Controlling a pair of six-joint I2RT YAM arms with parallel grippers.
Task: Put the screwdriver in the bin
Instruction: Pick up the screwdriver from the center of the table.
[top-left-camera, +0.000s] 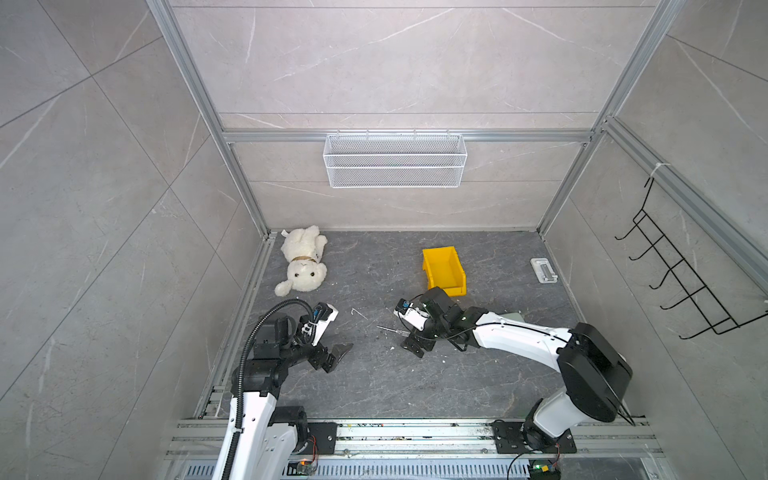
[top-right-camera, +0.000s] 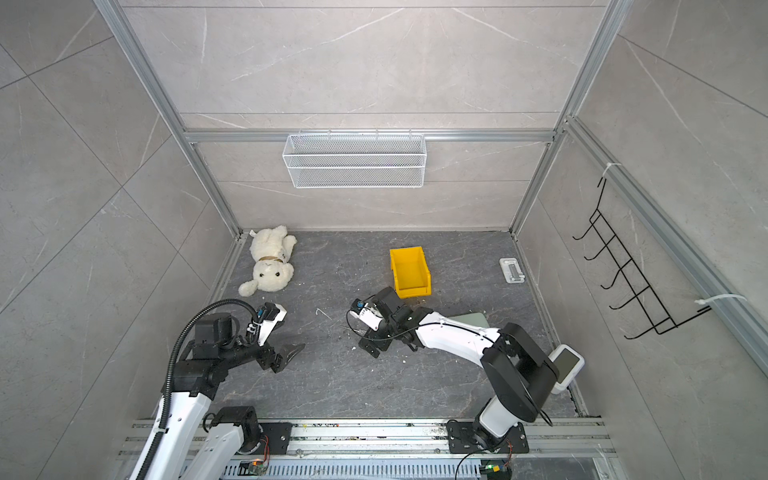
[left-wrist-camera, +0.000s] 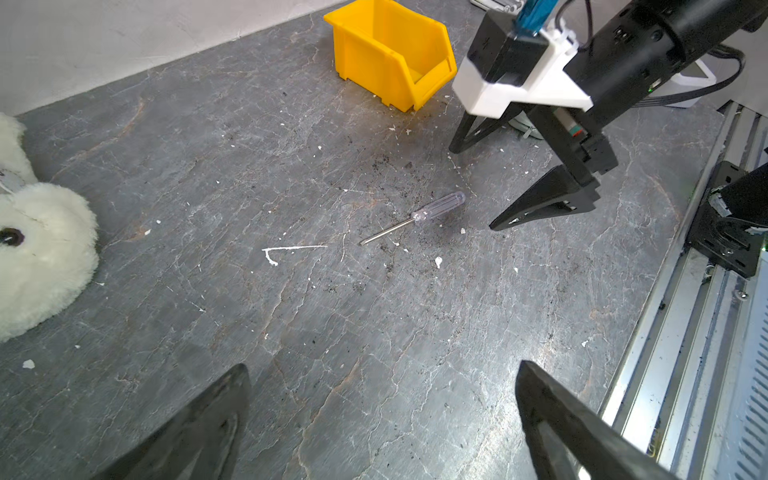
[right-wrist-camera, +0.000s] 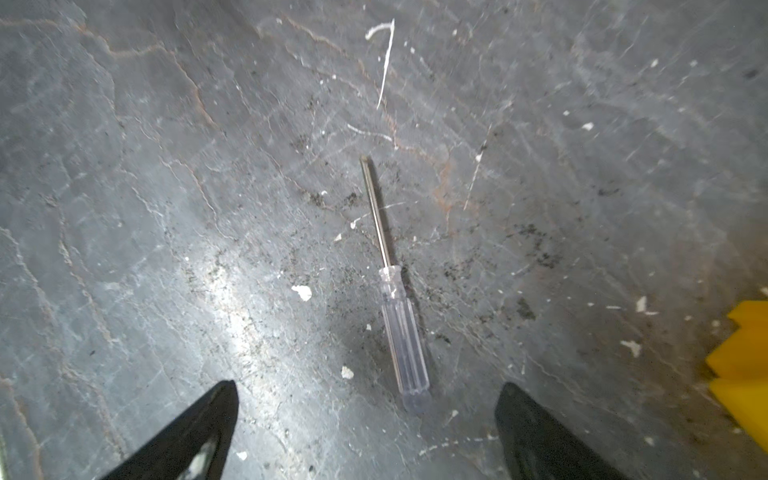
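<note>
The handle's end is still below my open fingers, so my right gripper will next move down over the middle of the screwdriver's clear handle (right-wrist-camera: 406, 344) and close across it.
The screwdriver (right-wrist-camera: 403, 332), with a clear handle and a thin silver shaft, lies flat on the dark stone floor, also seen from the left wrist (left-wrist-camera: 436, 208). In a top view only its shaft (top-left-camera: 384, 328) shows past the right arm. My right gripper (right-wrist-camera: 368, 386) hovers open just above the handle's end, one finger on each side, touching nothing; the left wrist view shows it so too (left-wrist-camera: 473, 189). The yellow bin (top-left-camera: 444, 270) (top-right-camera: 409, 270) stands upright a little beyond the right wrist. My left gripper (top-left-camera: 338, 357) (left-wrist-camera: 383, 365) is open and empty, well left of the screwdriver.
A bent white wire (left-wrist-camera: 291, 248) lies just past the screwdriver's tip. A plush lamb (top-left-camera: 301, 262) lies at the back left. A white mesh basket (top-left-camera: 395, 160) hangs on the back wall, a black hook rack (top-left-camera: 681, 270) on the right wall. A small white block (top-left-camera: 543, 270) sits far right.
</note>
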